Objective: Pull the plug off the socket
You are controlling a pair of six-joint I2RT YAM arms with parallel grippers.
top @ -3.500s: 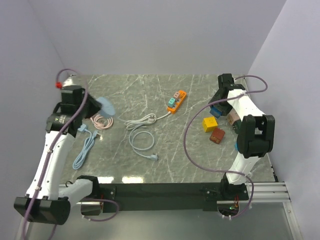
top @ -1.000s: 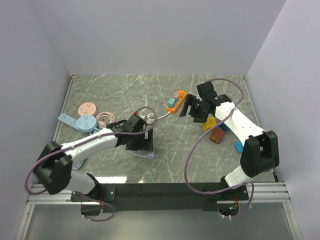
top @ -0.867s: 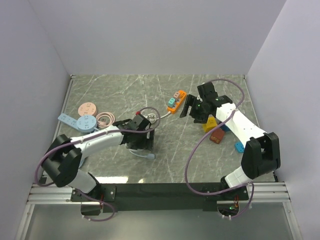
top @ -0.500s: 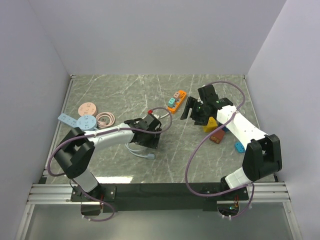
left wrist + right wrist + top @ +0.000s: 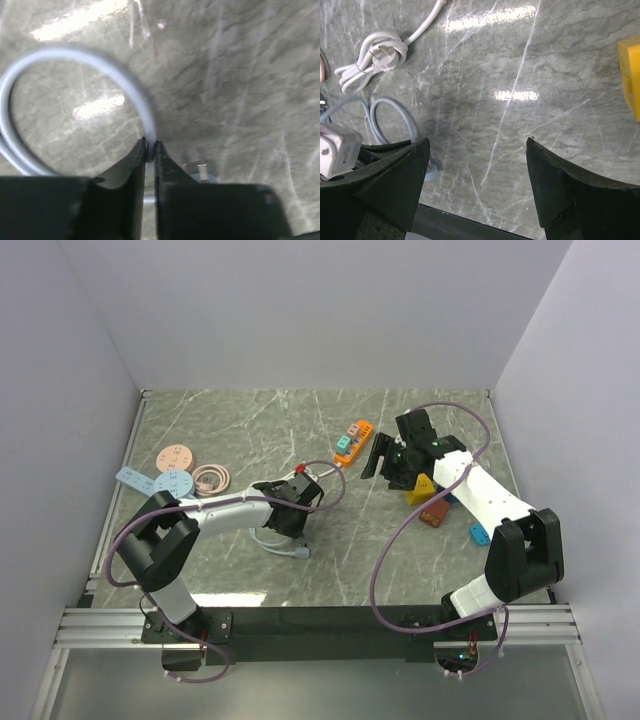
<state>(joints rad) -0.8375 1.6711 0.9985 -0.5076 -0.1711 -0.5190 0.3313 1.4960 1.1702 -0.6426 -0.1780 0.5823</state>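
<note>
My left gripper lifts to the left in the top view next and releases near the blue power strip (image 5: 173,483), since the held cable lies beside the bundle of white cord.
An orange socket strip (image 5: 352,440) lies at the table's far middle, with a teal plug (image 5: 344,444) and a pale pink piece set in its top. Its white cord (image 5: 432,15) runs to a tied bundle (image 5: 372,57). My left gripper (image 5: 291,524) is low over a loop of grey-blue cable (image 5: 100,57), well short of the strip. Its jaws are shut on that cable (image 5: 149,150), and the cable's own pronged end (image 5: 200,170) lies just beyond. My right gripper (image 5: 385,462) hangs open right of the strip, with only bare table (image 5: 485,100) between its fingers.
A yellow block (image 5: 420,488), a red-brown block (image 5: 435,513) and small blue pieces (image 5: 478,533) lie under the right arm. Flat round discs (image 5: 175,455) and a pink coil (image 5: 211,477) sit at far left. Walls close in the table on three sides.
My left arm has swung right across the table to the grey-blue cable loop, and its jaws have closed on it. The right gripper has moved left.
</note>
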